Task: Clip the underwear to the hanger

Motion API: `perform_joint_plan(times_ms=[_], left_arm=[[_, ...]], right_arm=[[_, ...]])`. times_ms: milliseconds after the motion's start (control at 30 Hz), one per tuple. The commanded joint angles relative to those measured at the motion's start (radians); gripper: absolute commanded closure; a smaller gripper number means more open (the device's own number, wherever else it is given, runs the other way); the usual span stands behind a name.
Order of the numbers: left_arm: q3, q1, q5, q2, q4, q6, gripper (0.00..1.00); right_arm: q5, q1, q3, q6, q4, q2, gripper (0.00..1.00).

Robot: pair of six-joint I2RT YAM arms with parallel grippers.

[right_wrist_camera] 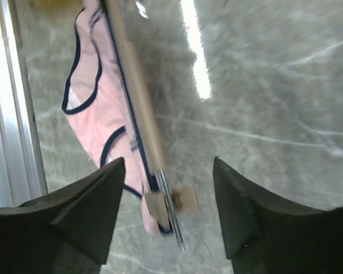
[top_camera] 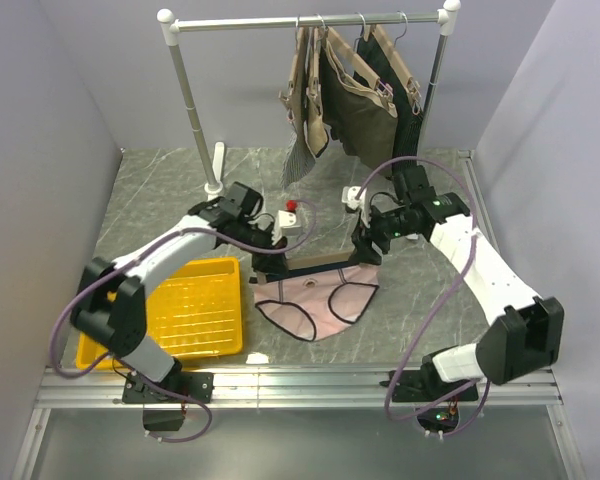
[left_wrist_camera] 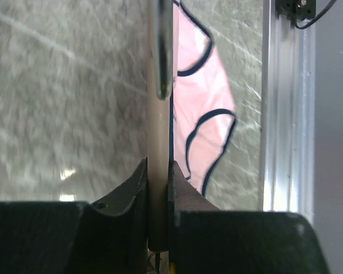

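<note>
The left gripper rises outward to the rack next, hooks the hanger over the bare part of the rack's bar (top_camera: 223,24) and releases it, because the garments leave that part free.
The pale pink underwear (top_camera: 315,297) with navy edging hangs from the tan hanger (top_camera: 315,265), its lower part lying on the grey table. My left gripper (top_camera: 272,258) is shut on the hanger's left end; in the left wrist view the tan bar (left_wrist_camera: 158,171) sits pinched between both fingers with the underwear (left_wrist_camera: 203,108) beside it. My right gripper (top_camera: 365,252) is open just above the hanger's right end. In the right wrist view the right clip (right_wrist_camera: 170,201) lies between the spread fingers (right_wrist_camera: 97,205), with the underwear's (right_wrist_camera: 97,114) corner under it.
A yellow tray (top_camera: 185,310) sits at the left front. A rack (top_camera: 310,20) at the back carries several dark olive and black garments (top_camera: 355,95) on tan hangers. An aluminium rail (top_camera: 300,382) runs along the near table edge.
</note>
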Motion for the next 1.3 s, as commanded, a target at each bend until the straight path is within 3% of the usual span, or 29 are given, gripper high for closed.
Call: perform_joint_plan(times_ms=[0,33,67,167,267,433,567,767,933,1033,1133,1267], left_arm=[[-0.037,0.029,-0.023,-0.135,-0.086,-0.029,1.0],[-0.044,0.033,-0.044,-0.152,-0.098,-0.03,1.0],[-0.047,0.036,-0.057,-0.176,-0.107,-0.03,1.0],[-0.028,0.064,-0.115,-0.192,-0.137,-0.065,1.0],[0.054,0.172,-0.096,-0.157,-0.219,-0.098,1.0],[0.13,0.337,0.055,-0.207,-0.272,-0.035,1.0],[0.099,0.354,0.011,-0.392,-0.186,-0.104,1.0],[0.148,0.421,-0.091,-0.477,-0.18,-0.229,1.0],[0.215,0.513,-0.132,-0.462,-0.4,-0.139,1.0],[0.251,0.599,-0.205,-0.453,-0.437,-0.122,1.0],[0.339,0.607,-0.293,-0.372,-0.414,-0.235,1.0],[0.629,0.604,-0.287,-0.212,-0.417,-0.423,1.0]], right_arm=[[-0.006,-0.011,0.024,0.153,0.153,-0.093,0.29],[-0.006,-0.012,0.029,0.183,0.171,-0.098,0.25],[-0.004,-0.015,0.035,0.216,0.193,-0.103,0.14],[-0.006,-0.041,0.072,0.359,0.272,-0.117,0.11],[-0.027,-0.083,0.112,0.497,0.329,-0.126,0.09],[-0.02,-0.147,0.124,0.551,0.357,-0.146,0.08],[-0.044,-0.193,0.103,0.574,0.366,-0.164,0.08],[-0.043,-0.204,0.087,0.611,0.394,-0.186,0.07],[-0.049,-0.204,0.1,0.609,0.378,-0.184,0.07],[-0.047,-0.204,0.09,0.612,0.378,-0.193,0.07],[-0.043,-0.204,0.074,0.635,0.395,-0.199,0.06],[-0.037,-0.204,0.095,0.66,0.392,-0.184,0.05]])
